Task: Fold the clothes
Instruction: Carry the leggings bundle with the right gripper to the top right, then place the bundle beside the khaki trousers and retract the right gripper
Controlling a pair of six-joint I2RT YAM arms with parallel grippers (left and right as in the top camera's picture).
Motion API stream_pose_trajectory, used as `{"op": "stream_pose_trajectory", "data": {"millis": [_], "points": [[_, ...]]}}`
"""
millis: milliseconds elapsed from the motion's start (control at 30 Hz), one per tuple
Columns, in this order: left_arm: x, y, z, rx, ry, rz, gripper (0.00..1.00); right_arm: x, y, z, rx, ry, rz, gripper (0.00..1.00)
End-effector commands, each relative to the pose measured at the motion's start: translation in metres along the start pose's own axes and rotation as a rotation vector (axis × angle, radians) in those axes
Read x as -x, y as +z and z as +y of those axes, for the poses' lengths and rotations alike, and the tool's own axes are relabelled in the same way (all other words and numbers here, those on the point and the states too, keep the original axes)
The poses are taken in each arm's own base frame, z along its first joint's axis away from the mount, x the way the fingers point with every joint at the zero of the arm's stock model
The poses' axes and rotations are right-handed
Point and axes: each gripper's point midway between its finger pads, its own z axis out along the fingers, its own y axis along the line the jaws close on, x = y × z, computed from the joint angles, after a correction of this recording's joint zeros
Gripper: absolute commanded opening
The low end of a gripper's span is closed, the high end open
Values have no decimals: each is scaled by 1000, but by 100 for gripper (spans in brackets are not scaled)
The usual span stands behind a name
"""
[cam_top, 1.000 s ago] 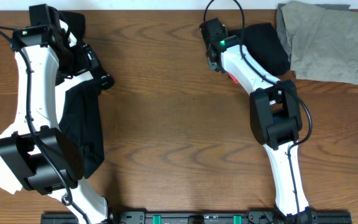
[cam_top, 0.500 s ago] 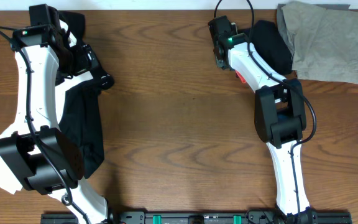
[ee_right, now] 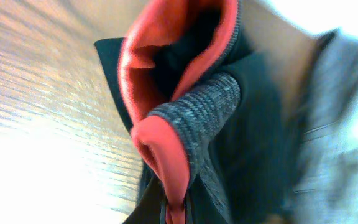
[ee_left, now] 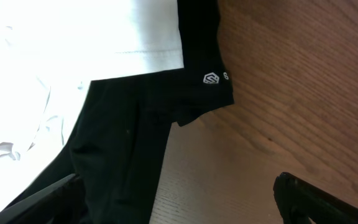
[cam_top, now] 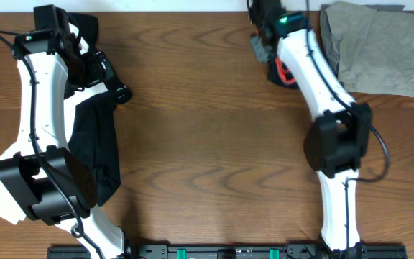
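I will next carry the leggings (cam_top: 277,70) to the right in the overhead view with my right gripper and let go of them onto the khaki piece (cam_top: 376,47), because its top is bare.
My right gripper (cam_top: 264,44) is at the table's far edge and is shut on the black leggings (cam_top: 277,70) at their waistband. In the right wrist view the red-orange lining (ee_right: 166,155) and the grey knit band (ee_right: 207,106) are pinched between my jaws (ee_right: 176,214); that view is blurred. The khaki piece (cam_top: 376,47) lies at the far right. My left gripper (cam_top: 119,90) is open and hovers over a black garment (cam_top: 95,144). The left wrist view shows its logo hem (ee_left: 211,78), a white piece (ee_left: 73,37) and my spread fingers (ee_left: 179,199).
The wooden table (cam_top: 207,144) spans the view. A black rail (cam_top: 221,252) runs along the near edge. My left arm (cam_top: 38,108) lies over the black garment, and my right arm (cam_top: 333,137) stretches from the near edge to the far edge.
My right arm has risen, taking the leggings' waistband with it; most of the black bundle is now under the arm. The left arm has not moved.
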Motion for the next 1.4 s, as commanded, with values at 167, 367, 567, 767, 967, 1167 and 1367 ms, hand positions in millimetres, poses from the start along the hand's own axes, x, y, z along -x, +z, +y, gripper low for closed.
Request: {"op": "stream_pose_trajectory", "data": {"millis": [167, 367, 567, 767, 967, 1167, 1367], "points": [[-1, 4, 3, 16, -6, 10, 98, 47, -108, -63, -99, -266, -245, 1], [-1, 4, 3, 16, -6, 10, 98, 51, -129, -128, -213, -272, -303, 1], [1, 4, 3, 14, -6, 2, 98, 53, -134, -195, -353, -303, -339, 1], [4, 4, 2, 10, -6, -11, 98, 64, -152, -259, -511, -402, -429, 1], [7, 4, 1, 7, -6, -24, 98, 58, -147, -298, -540, -580, -491, 1], [12, 4, 0, 1, -22, -45, 98, 42, -124, -330, -564, -638, -467, 1], [15, 4, -1, -3, -24, -57, 98, 37, -109, -348, -578, -642, -492, 1]]}}
